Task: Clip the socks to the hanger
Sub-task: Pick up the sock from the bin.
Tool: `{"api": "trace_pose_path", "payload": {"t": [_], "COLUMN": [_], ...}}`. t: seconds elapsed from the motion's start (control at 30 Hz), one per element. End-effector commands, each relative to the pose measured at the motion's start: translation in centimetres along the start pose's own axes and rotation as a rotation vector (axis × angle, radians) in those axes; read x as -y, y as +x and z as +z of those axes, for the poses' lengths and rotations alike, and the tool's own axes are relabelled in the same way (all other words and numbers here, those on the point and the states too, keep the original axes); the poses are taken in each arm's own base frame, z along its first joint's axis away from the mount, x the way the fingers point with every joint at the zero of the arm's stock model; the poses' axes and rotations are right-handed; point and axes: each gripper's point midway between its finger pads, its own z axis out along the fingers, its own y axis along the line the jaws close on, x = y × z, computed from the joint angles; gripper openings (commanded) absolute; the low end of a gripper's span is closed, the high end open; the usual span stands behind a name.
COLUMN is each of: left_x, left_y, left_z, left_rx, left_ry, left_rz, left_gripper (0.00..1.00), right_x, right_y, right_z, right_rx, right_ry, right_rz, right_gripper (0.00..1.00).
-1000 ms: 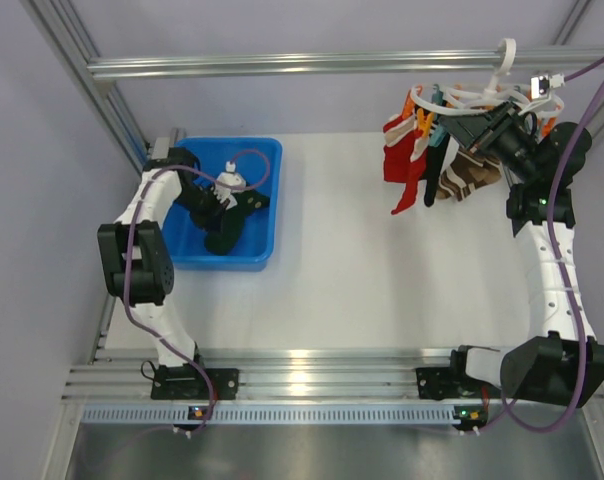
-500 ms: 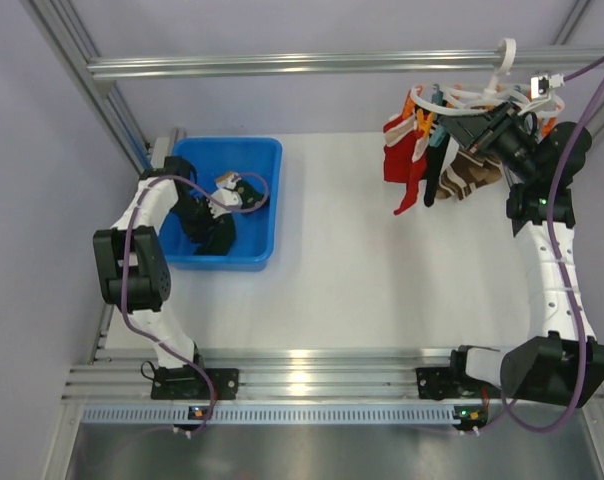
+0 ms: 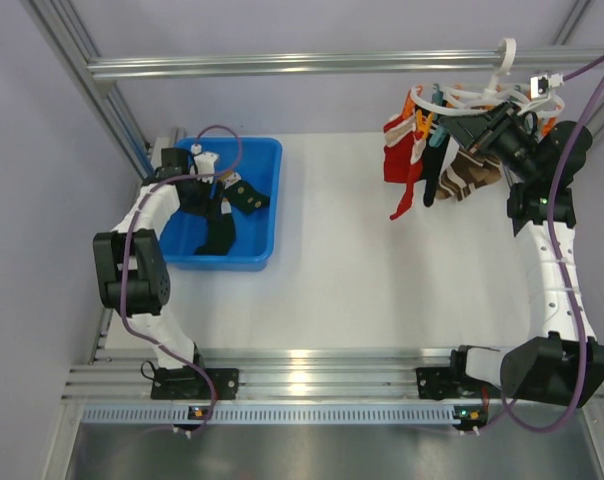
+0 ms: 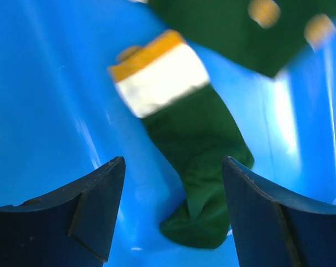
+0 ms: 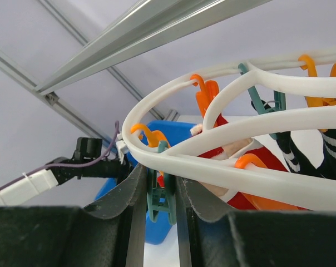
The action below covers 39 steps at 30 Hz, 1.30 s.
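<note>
My open fingers still hang above the sock, short of its cuff. My left gripper will move down toward the cuff and close on its white band [image 3: 225, 207] [image 4: 167, 79].
A dark green sock [image 4: 198, 150] with a white and orange cuff lies on the floor of the blue bin [image 4: 45, 111]. My left gripper [image 4: 173, 167] hangs just above it, open, with nothing between the fingers. A second green sock [image 4: 240, 33] lies beyond it. From above, the left gripper [image 3: 218, 198] is inside the bin over a dark sock [image 3: 220, 235]. The white hanger [image 3: 472, 97] hangs from the top rail at the back right, with red socks [image 3: 402, 150] clipped on. My right gripper [image 5: 159, 186] is shut on a teal clip peg [image 5: 161, 194] under the hanger ring [image 5: 223, 172].
The blue bin [image 3: 268, 215] stands at the back left of the white table. A black sock [image 3: 434, 165] and brown striped socks [image 3: 474, 175] also hang from the hanger. Aluminium frame rails [image 3: 282, 64] run across the back and down the left.
My left gripper has gone from shut to open and has swung toward the bin's back left. The right arm and hanger have not moved.
</note>
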Motion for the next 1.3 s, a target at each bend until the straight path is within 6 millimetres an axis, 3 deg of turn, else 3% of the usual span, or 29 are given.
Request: {"api": "trace_pose_path", "payload": {"t": [0.0, 0.1, 0.4, 0.7, 0.87, 0.9, 0.97, 1.0, 1.03, 1.07, 1.1, 1.17, 1.2, 1.23, 1.27], "left_x": [-2.9, -4.0, -3.1, -3.8, -3.8, -3.6, -3.4, -3.2, -2.8, -2.4, -2.5, -1.0, -0.7, 1.0, 2.1], "left_y": [-3.4, -3.9, -3.9, 0.6, 0.4, -0.3, -1.4, -2.8, -3.7, -4.0, -6.2, -7.3, -9.4, -10.2, -9.9], "left_z": [0.4, 1.0, 4.7, 8.3, 9.0, 8.6, 8.0, 6.6, 5.9, 5.2, 2.8, 0.8, -2.2, -3.6, -4.4], "left_rx": [0.143, 0.177, 0.152, 0.025, 0.018, 0.037, 0.071, 0.119, 0.149, 0.169, 0.254, 0.312, 0.406, 0.45, 0.475], "left_ry": [-0.219, -0.291, -0.31, -0.399, -0.38, -0.361, -0.326, -0.3, -0.269, -0.255, -0.253, -0.181, -0.171, -0.094, -0.055], "left_rz": [-0.348, -0.48, -0.566, -0.634, -0.599, -0.587, -0.54, -0.513, -0.476, -0.456, -0.427, -0.342, -0.302, -0.204, -0.15], "left_gripper": [0.74, 0.68, 0.63, 0.51, 0.4, 0.36, 0.2, 0.15, 0.03, 0.0, 0.0, 0.0, 0.0, 0.0, 0.0], "right_x": [-0.5, -0.4, 0.0, 0.2, 0.1, 0.1, 0.1, 0.1, 0.1, 0.2, 0.2, 0.1, 0.1, 0.0, 0.0], "right_y": [-3.4, -3.5, -3.6, -3.6, -3.6, -3.6, -3.7, -3.5, -3.6, -3.6, -3.5, -3.6, -3.6, -3.6, -3.6], "right_z": [0.0, 0.0, 0.1, 0.1, 0.1, 0.1, 0.0, 0.1, 0.0, 0.1, 0.0, 0.1, 0.1, 0.1, 0.1], "right_rx": [0.107, 0.109, 0.106, 0.104, 0.103, 0.102, 0.105, 0.102, 0.106, 0.106, 0.105, 0.107, 0.108, 0.109, 0.109], "right_ry": [0.023, 0.027, 0.046, 0.056, 0.057, 0.056, 0.055, 0.056, 0.055, 0.055, 0.053, 0.047, 0.047, 0.043, 0.041], "right_rz": [-0.084, -0.084, -0.092, -0.094, -0.103, -0.105, -0.107, -0.105, -0.108, -0.108, -0.108, -0.113, -0.114, -0.117, -0.12], "right_gripper": [0.0, 0.0, 0.0, 0.0, 0.0, 0.0, 0.0, 0.0, 0.0, 0.0, 0.0, 0.0, 0.0, 0.0, 0.0]}}
